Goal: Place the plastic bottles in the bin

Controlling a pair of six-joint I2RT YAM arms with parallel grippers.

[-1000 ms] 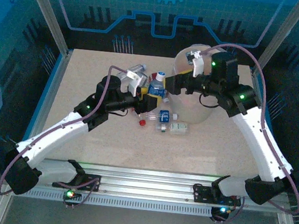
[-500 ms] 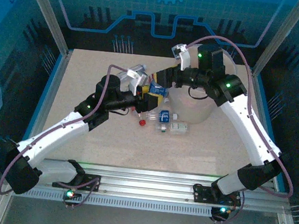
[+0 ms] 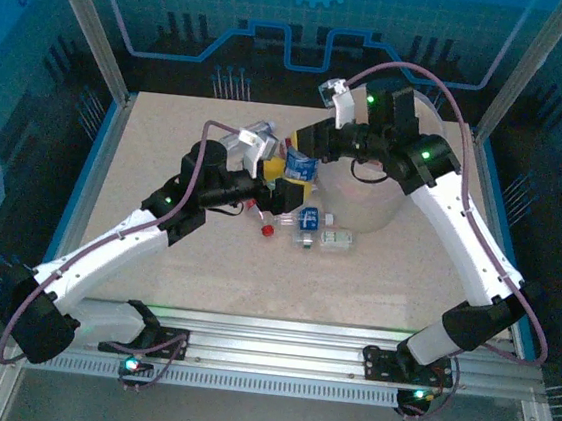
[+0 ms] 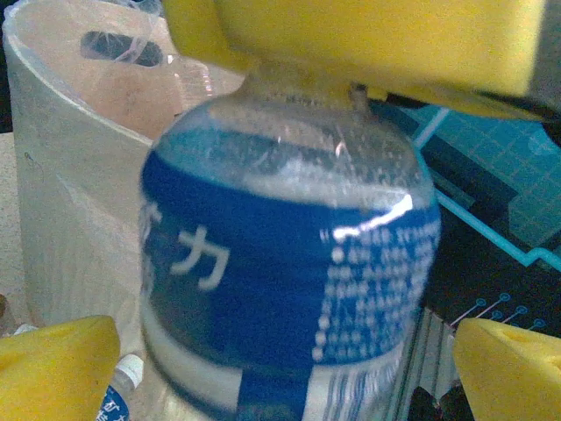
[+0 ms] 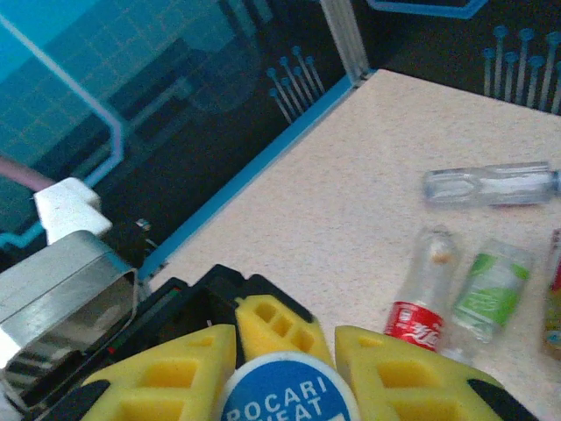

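I need to carry the bottle by its blue cap with my right gripper over the open bin (image 3: 367, 205) beside it next, then lower it in and release it. My left gripper is open.
A clear plastic bottle with a blue label (image 3: 299, 165) (image 4: 289, 289) is held upright in the air, just left of the bin (image 3: 367, 205) (image 4: 70, 175). My right gripper (image 3: 306, 145) (image 5: 287, 364) comes down from above and is shut on its blue cap (image 5: 289, 399). My left gripper (image 3: 284, 178) (image 4: 285, 368) straddles the bottle's lower body; its yellow fingers (image 4: 53, 368) stand slightly apart from the sides, so it is open. Other bottles lie on the table: a blue-labelled one (image 3: 306, 218), a clear one (image 3: 336, 240), and a red-labelled one (image 5: 422, 303) beside a green-labelled one (image 5: 486, 298).
Another clear bottle (image 5: 491, 184) lies farther out on the speckled table. A small bottle with a red cap (image 3: 267, 229) rests under the left arm. The metal frame post (image 3: 84, 24) and blue walls close in the table's back and sides.
My right gripper swung left from over the bin onto the top of the blue-labelled bottle. The left arm has hardly moved.
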